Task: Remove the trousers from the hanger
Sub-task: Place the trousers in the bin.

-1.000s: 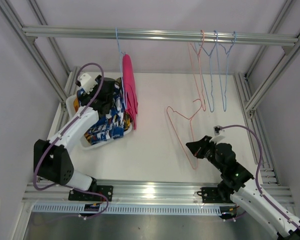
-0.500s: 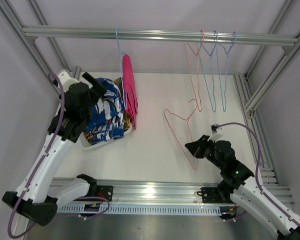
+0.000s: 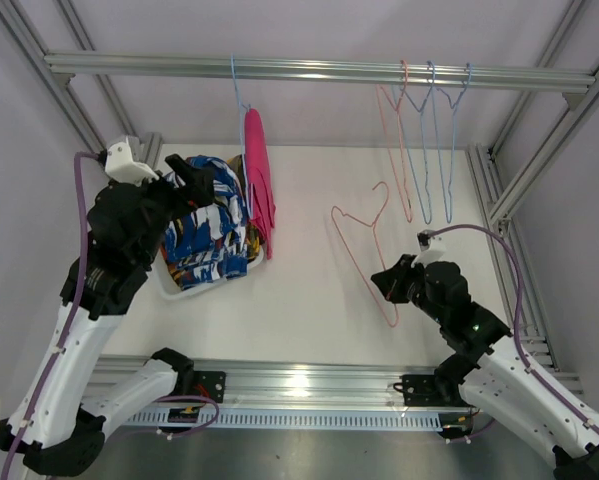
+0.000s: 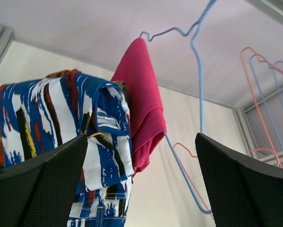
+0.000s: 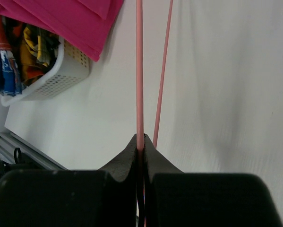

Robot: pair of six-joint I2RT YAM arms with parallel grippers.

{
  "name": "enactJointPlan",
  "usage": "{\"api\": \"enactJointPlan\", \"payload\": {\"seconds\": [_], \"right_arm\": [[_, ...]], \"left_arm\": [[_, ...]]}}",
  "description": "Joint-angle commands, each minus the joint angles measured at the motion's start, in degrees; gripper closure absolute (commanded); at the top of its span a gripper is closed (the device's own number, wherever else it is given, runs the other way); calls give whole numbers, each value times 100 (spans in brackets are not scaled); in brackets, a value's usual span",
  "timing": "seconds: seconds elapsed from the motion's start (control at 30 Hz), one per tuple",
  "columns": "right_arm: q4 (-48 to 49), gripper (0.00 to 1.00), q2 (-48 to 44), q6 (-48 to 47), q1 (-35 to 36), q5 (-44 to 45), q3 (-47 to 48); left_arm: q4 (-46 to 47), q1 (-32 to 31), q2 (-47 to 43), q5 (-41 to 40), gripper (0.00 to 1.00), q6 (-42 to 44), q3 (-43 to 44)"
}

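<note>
My right gripper lifts up and outward next, sets the pink hanger's hook over the bar beside the bare hangers and releases, because the pink hanger (image 3: 362,267) is already bare.
The magenta pink trousers (image 3: 258,185) hang over a blue hanger (image 3: 241,120) on the rail; in the left wrist view they (image 4: 143,94) sit on that hanger (image 4: 200,75). The blue-and-white patterned trousers (image 3: 204,240) top a pile in a white basket (image 3: 171,288) and fill the left of the left wrist view (image 4: 61,113). My left gripper (image 3: 197,172) is open and empty, raised above the pile, facing the magenta pair (image 4: 141,189). My right gripper (image 3: 389,283) is shut on a bare pink hanger (image 3: 362,267) held over the table; its wire (image 5: 139,71) runs up from the gripper (image 5: 142,142).
Three bare hangers (image 3: 419,150), pink and blue, hang at the right end of the rail (image 3: 319,70). Orange and yellow camouflage cloth (image 5: 30,52) shows inside the basket (image 5: 65,71). Frame posts stand at both sides of the white table (image 3: 309,300).
My left arm rose out of the basket and swung left and up, gripper now open above the pile. My right gripper lifted the pink hanger slightly up.
</note>
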Motion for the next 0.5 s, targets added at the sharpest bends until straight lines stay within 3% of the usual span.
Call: {"api": "enactJointPlan", "payload": {"seconds": [0.0,0.23,0.47], "right_arm": [[46,100,223,-292,127,217,665],[-244,100,908,-564,970,937,1456],[-438,100,1462,-863,1472,1482,2598]], "left_arm": [[465,-128,-189,366,1,354,-233],[1264,-154,-645,420,1,379,-1347],[1450,-23,-1243,330,1,433,-1946]]}}
